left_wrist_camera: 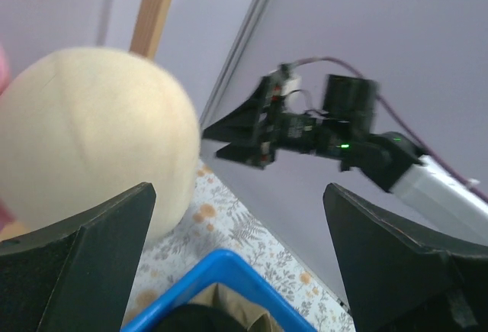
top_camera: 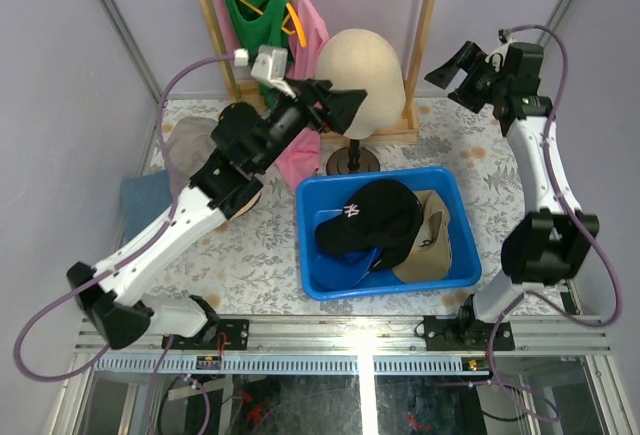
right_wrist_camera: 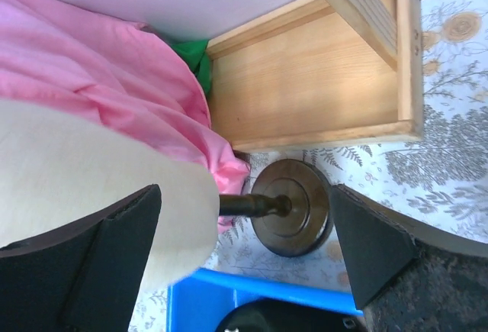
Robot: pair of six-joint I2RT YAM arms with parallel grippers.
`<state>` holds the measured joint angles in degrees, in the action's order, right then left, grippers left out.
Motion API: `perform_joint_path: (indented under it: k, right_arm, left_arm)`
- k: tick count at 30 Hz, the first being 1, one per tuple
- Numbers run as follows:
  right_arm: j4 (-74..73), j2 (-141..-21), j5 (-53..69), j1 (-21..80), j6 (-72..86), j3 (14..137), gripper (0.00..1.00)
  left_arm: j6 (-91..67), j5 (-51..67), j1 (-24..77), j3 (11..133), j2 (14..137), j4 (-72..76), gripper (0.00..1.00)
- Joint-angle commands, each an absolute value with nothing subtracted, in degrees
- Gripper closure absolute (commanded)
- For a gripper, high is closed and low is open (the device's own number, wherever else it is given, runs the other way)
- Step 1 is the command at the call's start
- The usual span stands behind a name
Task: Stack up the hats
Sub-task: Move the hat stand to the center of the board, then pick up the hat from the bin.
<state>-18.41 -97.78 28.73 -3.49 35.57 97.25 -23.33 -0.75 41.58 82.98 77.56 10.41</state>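
My right gripper needs to go back down next onto the black cap's edge by the khaki cap, because this topmost cap is below it, to the left in the top view.
A black cap with a white logo lies on top in the blue bin, over a khaki cap and a blue cap. A grey-taupe hat lies on the table at the left, partly hidden under my left arm. My left gripper hangs open and empty beside the cream mannequin head, above the bin's far corner. My right gripper is raised at the back right, open and empty. It looks across at the head and the black cap.
The mannequin head stands on a dark round base behind the bin. A wooden rack with pink and green shirts rises at the back. A blue-grey soft item lies at the table's left edge.
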Motion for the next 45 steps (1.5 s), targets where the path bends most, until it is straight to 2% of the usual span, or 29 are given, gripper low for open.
perform_joint_path:
  k: [1,7,12,17,26,36,39,45]
  right_arm:
    - [-11.65,-84.65,22.47,-3.26,32.15,88.20,0.00]
    - [-13.50,-69.39,14.98,1.24,29.27,74.69,0.00]
    - [-20.50,-59.99,9.09,6.40,27.16,66.62,0.00]
    - [-27.05,-54.02,4.21,13.29,25.56,59.76,0.06]
    - [-32.17,-49.43,2.16,18.42,25.31,51.14,0.15]
    - [-27.91,-55.01,1.61,21.73,25.13,48.22,0.21]
    - [-26.55,-57.90,2.26,21.78,24.58,48.36,0.30]
    - [-26.56,-60.08,0.63,21.73,22.89,50.87,0.59]
  left_arm:
    - [-26.97,-7.42,42.68,72.53,70.27,11.66,0.08]
    - [-30.33,-10.97,47.81,59.16,60.76,5.77,0.09]
    - [-31.80,-12.33,49.67,53.94,56.51,1.61,0.09]
    - [-32.77,-11.72,50.31,51.46,55.32,0.59,0.10]
    - [-32.39,-10.77,51.57,50.62,57.83,0.35,0.11]
    - [-32.19,-9.83,51.91,50.14,60.64,0.72,0.11]
    - [-32.04,-9.58,52.00,50.11,61.16,0.75,0.11]
    - [-31.64,-9.51,51.98,49.77,61.65,0.49,0.11]
